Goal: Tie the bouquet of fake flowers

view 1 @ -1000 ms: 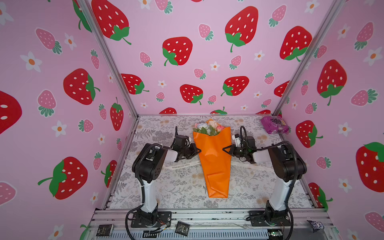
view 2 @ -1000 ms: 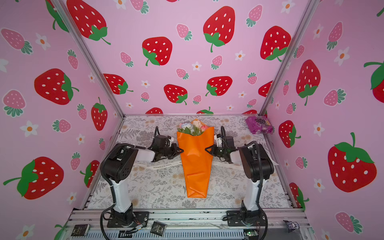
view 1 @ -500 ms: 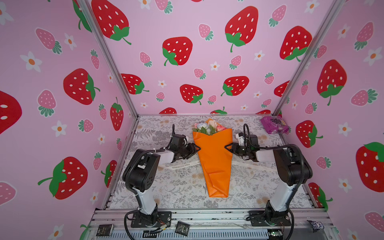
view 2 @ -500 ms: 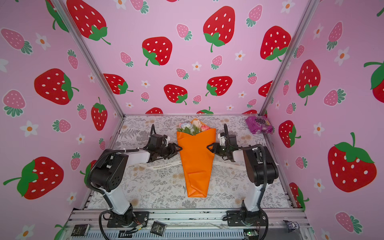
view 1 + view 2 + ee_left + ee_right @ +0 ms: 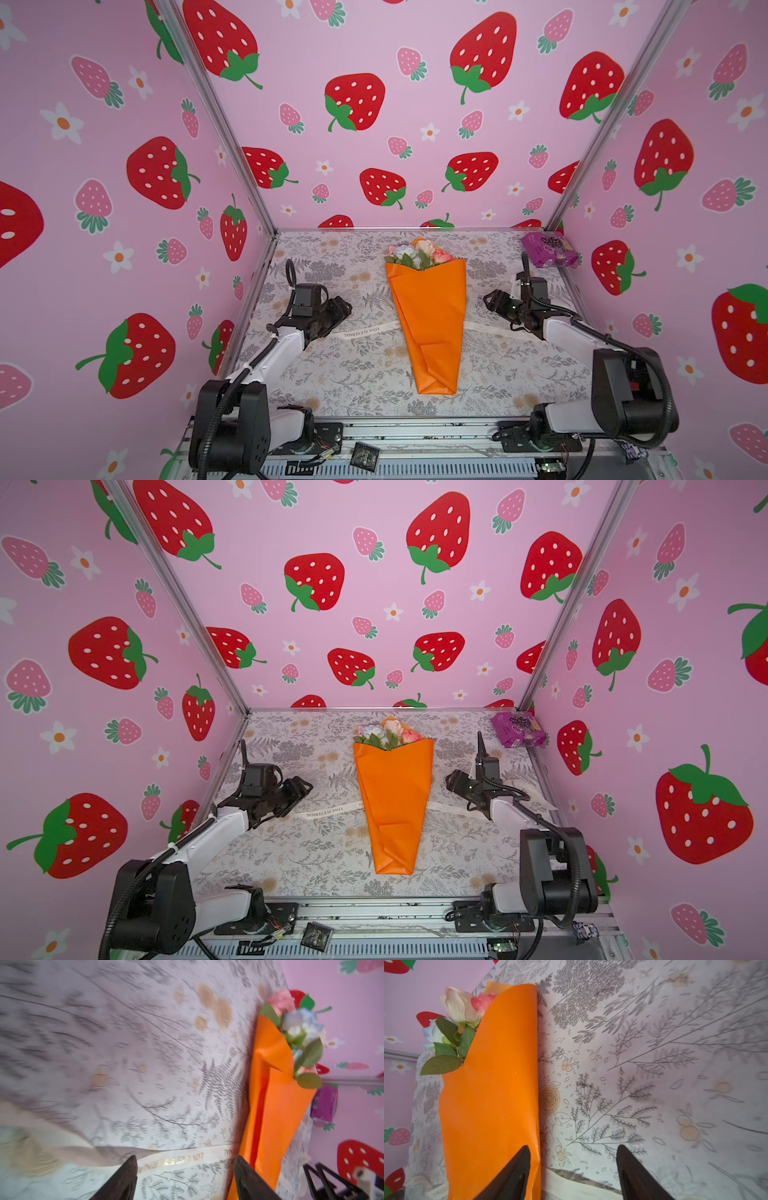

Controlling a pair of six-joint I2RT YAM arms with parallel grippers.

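Next, my left gripper draws away from the orange wrap and lowers onto the ribbon's outer part (image 5: 289, 814) (image 5: 72, 1146), since the ribbon's loose end trails beyond its open fingers.
The bouquet of fake flowers (image 5: 430, 316) (image 5: 395, 800) lies in the middle of the table in both top views, rolled in bright orange paper, with pink, peach and white heads toward the back wall. A cream ribbon (image 5: 361, 331) (image 5: 176, 1160) with gold lettering runs crosswise under it. My left gripper (image 5: 345, 309) (image 5: 185, 1157) hovers open to the left of the wrap, holding nothing. My right gripper (image 5: 488, 298) (image 5: 573, 1147) stands open just right of the paper's edge (image 5: 536, 1084), holding nothing. The stems are hidden inside the paper.
A small purple packet (image 5: 547, 249) (image 5: 517, 729) lies in the back right corner. A floral cloth (image 5: 332, 374) covers the table. Pink strawberry walls close in the left, back and right. A metal rail (image 5: 415, 432) with both arm bases runs along the front.
Both grippers went from shut to open and drew back sideways from the bouquet. Both grippers have risen. The orange wrap stays rolled in place.
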